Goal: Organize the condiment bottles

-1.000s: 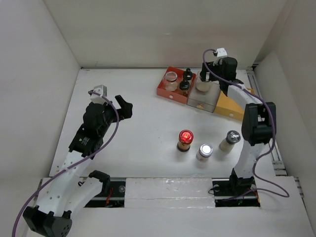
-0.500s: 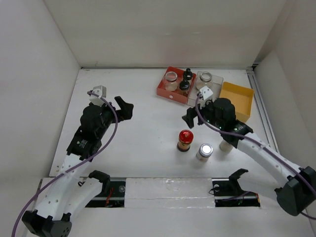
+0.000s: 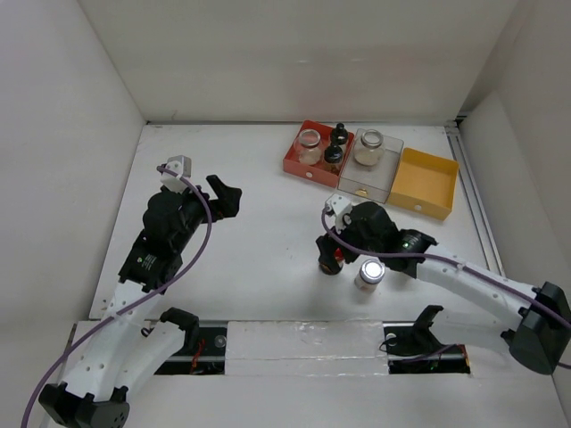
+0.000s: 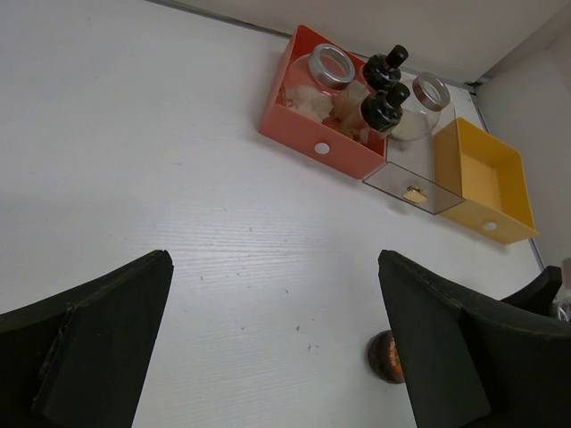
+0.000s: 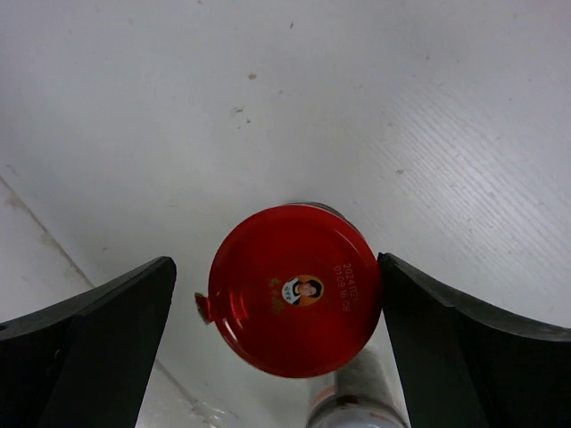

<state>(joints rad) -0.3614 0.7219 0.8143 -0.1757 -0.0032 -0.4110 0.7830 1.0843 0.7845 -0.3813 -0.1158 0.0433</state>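
Observation:
My right gripper lowers a little around the red cap (image 3: 339, 255) (image 5: 294, 303) just below it and closes next. Its open fingers already are on either side of the cap.
A red-capped jar (image 3: 331, 259) stands mid-table; in the right wrist view its red cap (image 5: 294, 303) lies between my fingers. My right gripper (image 3: 334, 242) (image 5: 277, 267) is open, straddling that cap from above. A silver-capped jar (image 3: 370, 271) stands just right of it, and its side shows in the wrist view (image 5: 357, 406). A silver-rimmed jar (image 3: 310, 140) and two black-capped bottles (image 3: 336, 144) sit in the red tray (image 3: 299, 165). Another jar (image 3: 369, 146) sits in the clear tray (image 3: 364, 185). My left gripper (image 3: 223, 194) (image 4: 275, 267) is open and empty over bare table.
A yellow tray (image 3: 426, 183) stands empty at the back right beside the clear tray. White walls close the table at the back and both sides. My right arm (image 3: 446, 267) stretches across the table's right front and hides what lies under it.
My right arm has swung from the trays at the back down to the red-capped jar, and its open gripper now straddles the cap. The left arm has barely moved.

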